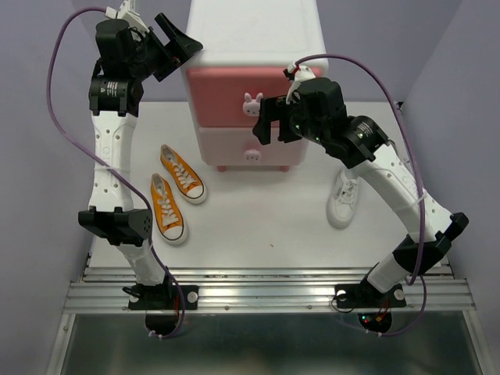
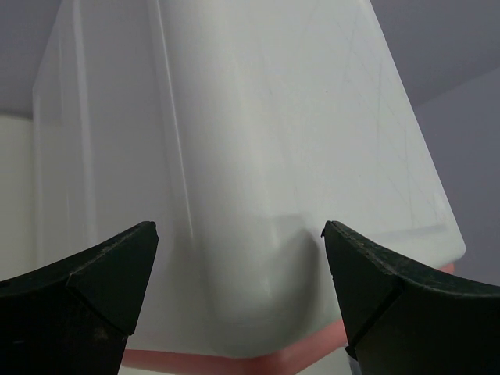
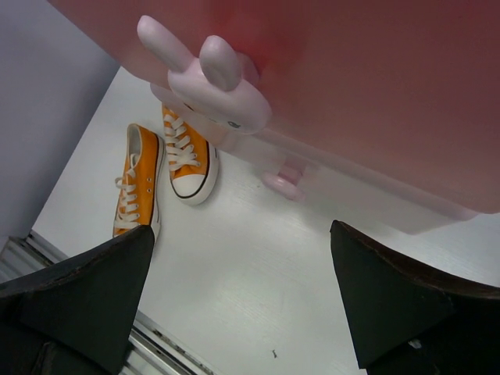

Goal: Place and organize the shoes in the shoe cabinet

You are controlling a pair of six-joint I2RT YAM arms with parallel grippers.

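Observation:
I will move my right gripper outward and to the left in the top view next and turn it straight onto the upper bunny knob point(image 1: 252, 105), because its fingers are crooked beside the knob.
The shoe cabinet point(image 1: 254, 39) stands at the back centre, white with a deep pink upper drawer point(image 1: 223, 94) and a pale pink lower drawer point(image 1: 230, 144). Both drawers look shut. My left gripper point(image 1: 183, 50) is open around the cabinet's upper left front corner point(image 2: 234, 156), not touching it. My right gripper point(image 1: 266, 119) is open and empty just right of the upper bunny knob point(image 1: 252, 104), which sits above the jaws in the right wrist view point(image 3: 223, 98). Two orange shoes point(image 1: 182, 173) point(image 1: 167, 208) lie left of the cabinet. One white shoe point(image 1: 342, 199) lies at the right, partly under my right arm.
Purple walls close in on both sides. A metal rail point(image 1: 266, 285) runs along the table's near edge by the arm bases. The lower bunny knob point(image 3: 283, 181) juts out below the upper one. The orange shoes also show in the right wrist view point(image 3: 137, 183).

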